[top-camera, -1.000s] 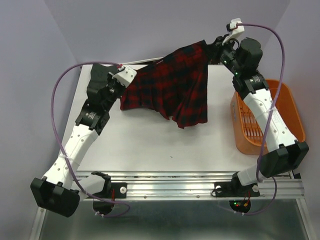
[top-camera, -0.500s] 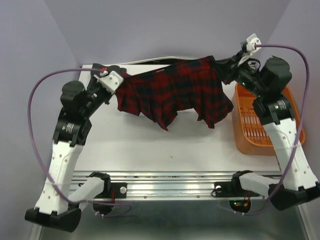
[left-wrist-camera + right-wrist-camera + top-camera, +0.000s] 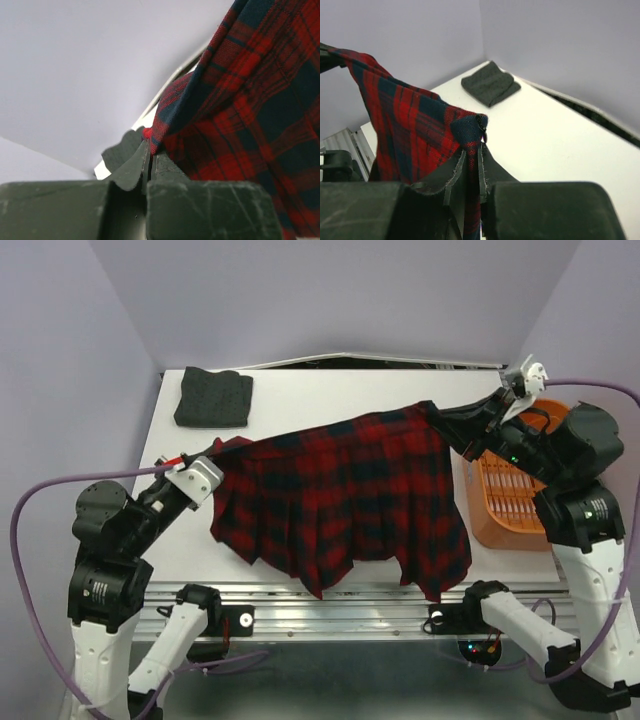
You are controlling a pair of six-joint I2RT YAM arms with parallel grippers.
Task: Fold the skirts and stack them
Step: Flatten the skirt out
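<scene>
The skirt's hem hangs past the table's front edge. I will next move my right gripper down and outward to the bare table to release the skirt's waist corner by the zip.
The red-and-black plaid skirt hangs spread out in the air between my two grippers, above the near half of the table. My left gripper is shut on its left waist corner. My right gripper is shut on its right waist corner, by the zip. The hem hangs down past the table's front edge. The dark charcoal grey skirt lies folded at the table's far left corner; it also shows in the right wrist view.
An orange plastic basket stands at the table's right edge, partly behind my right arm. The white table is walled by purple panels at the back and sides. A metal rail runs along the front edge.
Both arms have pulled toward the near edge and apart, carrying the plaid skirt from the back of the table and stretching it flat. The folded grey skirt has come into view.
</scene>
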